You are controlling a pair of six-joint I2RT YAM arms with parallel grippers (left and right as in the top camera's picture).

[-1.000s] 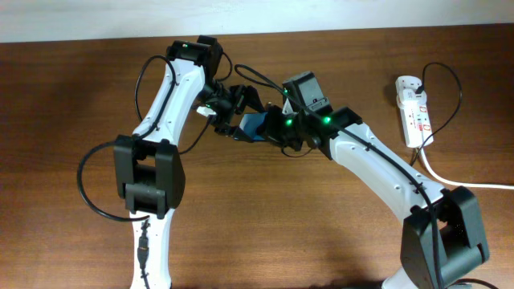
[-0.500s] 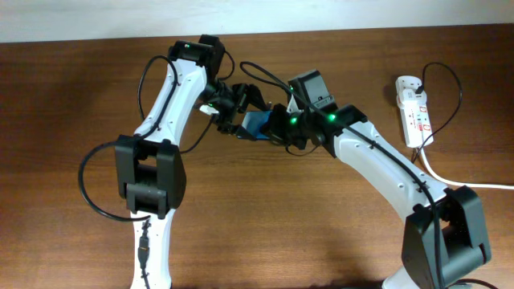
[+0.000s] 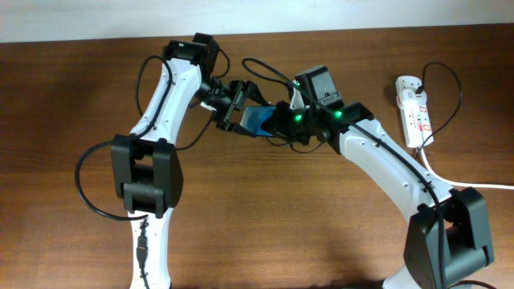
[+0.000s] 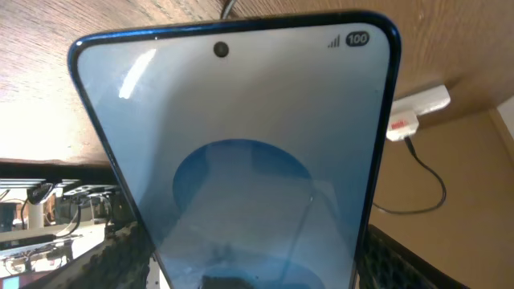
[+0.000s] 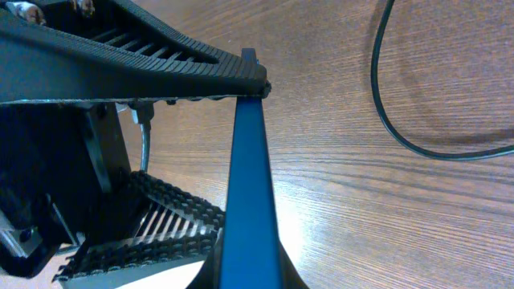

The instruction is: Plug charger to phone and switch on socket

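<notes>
I will next move my right gripper up and outward, tilting the phone's far end between my left gripper's fingers, then release, as it covers the phone's near end.
The phone [image 3: 259, 122], its blue screen lit, is held above the table between both arms. It fills the left wrist view [image 4: 241, 160], where my left gripper [image 4: 249, 273] is shut on its two side edges. In the right wrist view the phone [image 5: 253, 177] shows edge-on, and my right gripper [image 5: 253, 277] hugs its near end on both faces. The white socket [image 3: 414, 112] lies at the far right and also shows in the left wrist view [image 4: 418, 108]. The thin black charger cable [image 3: 456, 88] loops from it. Its plug tip is hidden.
The socket's thick white cord [image 3: 458, 181] runs off the right edge. A stretch of black cable [image 5: 393, 120] curves over the wood beyond the phone. The back edge of the table [image 3: 361, 30] meets a white wall.
Both grippers and the phone between them have shifted slightly to the right and towards the back of the table. The socket and its cables have not moved.
</notes>
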